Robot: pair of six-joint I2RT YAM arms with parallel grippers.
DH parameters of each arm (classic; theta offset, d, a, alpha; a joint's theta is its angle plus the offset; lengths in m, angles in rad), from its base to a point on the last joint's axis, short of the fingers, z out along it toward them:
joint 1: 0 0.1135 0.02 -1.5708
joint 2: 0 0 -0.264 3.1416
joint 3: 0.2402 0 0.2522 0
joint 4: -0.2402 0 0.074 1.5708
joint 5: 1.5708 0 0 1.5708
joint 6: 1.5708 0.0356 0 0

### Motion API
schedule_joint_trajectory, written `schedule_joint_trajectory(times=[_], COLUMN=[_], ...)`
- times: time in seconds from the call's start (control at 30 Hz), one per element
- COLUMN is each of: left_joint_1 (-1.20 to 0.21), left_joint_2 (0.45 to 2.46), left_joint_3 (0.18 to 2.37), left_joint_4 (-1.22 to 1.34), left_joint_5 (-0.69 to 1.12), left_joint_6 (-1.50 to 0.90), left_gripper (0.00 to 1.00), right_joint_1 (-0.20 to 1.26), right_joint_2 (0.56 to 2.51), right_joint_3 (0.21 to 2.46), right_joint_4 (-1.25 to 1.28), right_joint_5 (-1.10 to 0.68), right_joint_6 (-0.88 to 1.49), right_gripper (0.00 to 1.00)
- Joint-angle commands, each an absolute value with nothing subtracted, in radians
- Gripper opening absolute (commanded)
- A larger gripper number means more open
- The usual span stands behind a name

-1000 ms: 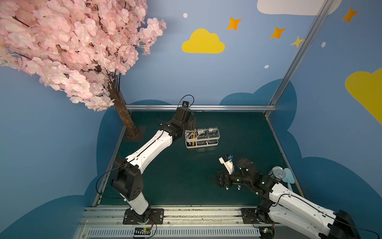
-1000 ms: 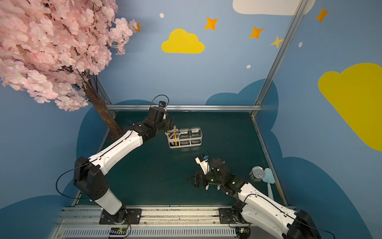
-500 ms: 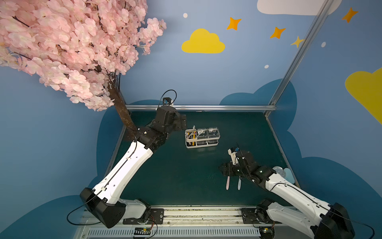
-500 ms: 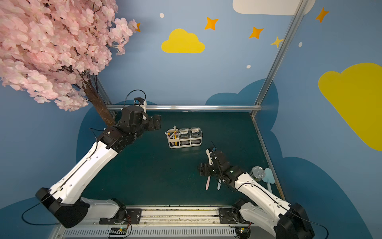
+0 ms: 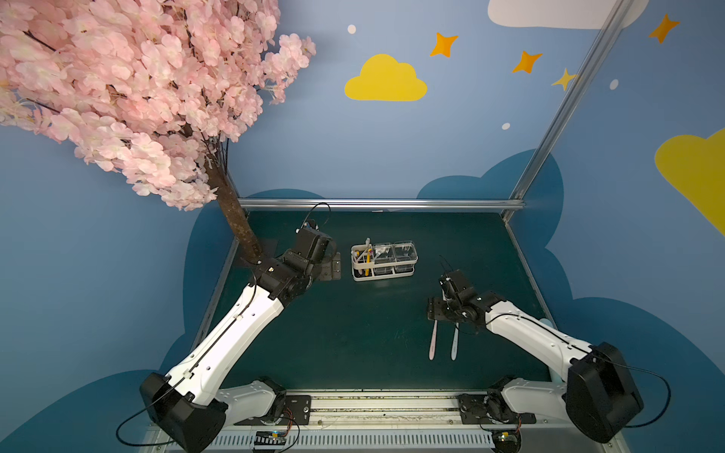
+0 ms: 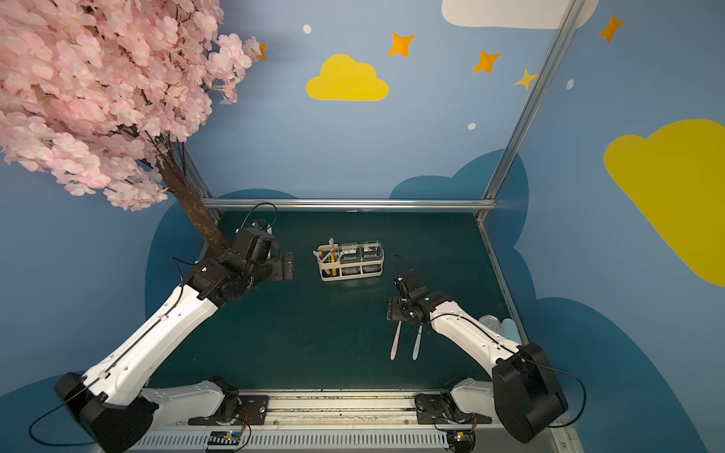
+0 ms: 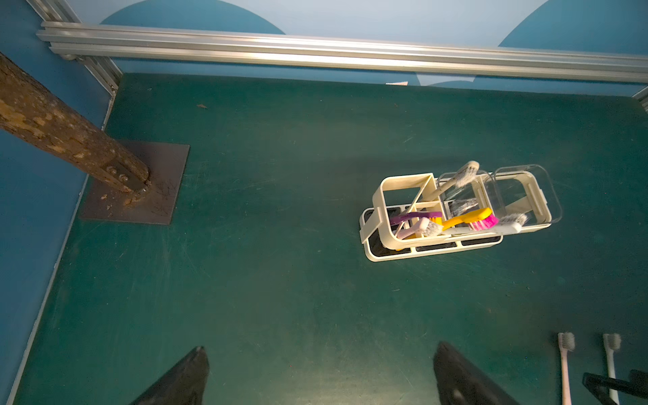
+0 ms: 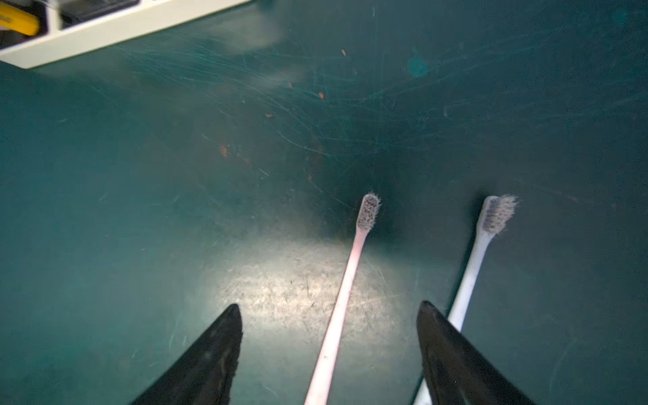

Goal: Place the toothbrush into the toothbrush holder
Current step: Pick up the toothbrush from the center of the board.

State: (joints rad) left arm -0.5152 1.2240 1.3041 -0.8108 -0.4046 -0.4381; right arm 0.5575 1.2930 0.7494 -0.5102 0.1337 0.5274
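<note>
The right gripper will next move down and outward to close on the pink toothbrush's neck beside the bristles, as the toothbrush is still lying on the table below the open fingers.
The white toothbrush holder [image 5: 383, 262] [image 6: 351, 262] [image 7: 456, 214] stands mid-table with several toothbrushes in its slot end. A pink toothbrush [image 5: 432, 341] [image 6: 396, 341] [image 8: 347, 280] and a white toothbrush [image 5: 454, 341] [image 8: 480, 252] lie side by side on the green mat. Low over their head ends my right gripper [image 5: 443, 315] [image 8: 329, 305] stands open, with the pink handle between its fingers and untouched; the white one lies outside one finger. To the holder's left my left gripper [image 5: 331, 266] [image 7: 321, 347] is wide open, nothing in it.
A tree trunk [image 5: 239, 227] on a dark base plate stands at the back left, close behind the left arm. An aluminium rail [image 5: 376, 204] borders the far edge. A clear round object [image 6: 490, 323] lies at the right edge.
My left gripper has drawn back leftward from the holder and opened wide. The right arm has swung round, its gripper now over the two brushes, whose handles have come into view.
</note>
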Motion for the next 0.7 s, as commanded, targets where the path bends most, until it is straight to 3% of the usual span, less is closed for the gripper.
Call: schedule_joint_trajectory(times=[0.0, 0.53, 0.67], left_joint_1=[-0.511, -0.490, -0.484], left_joint_2=[1.220, 1.232, 1.235], left_joint_3=[1.293, 1.305, 1.305], left_joint_4=[-0.818, -0.833, -0.833], left_joint_5=[-0.413, -0.356, -0.347], left_joint_6=[-0.450, -0.460, -0.465], left_gripper=[1.00, 1.00, 1.00], right_joint_1=[0.548, 0.495, 0.489], right_joint_2=[1.333, 1.599, 1.613], right_joint_3=[0.780, 0.915, 0.902], right_joint_4=[-0.541, -0.603, -0.586], right_joint_5=[0.163, 0.078, 0.084], right_joint_6=[0.545, 0.523, 0.532], right_gripper=[0.75, 0.39, 0.40])
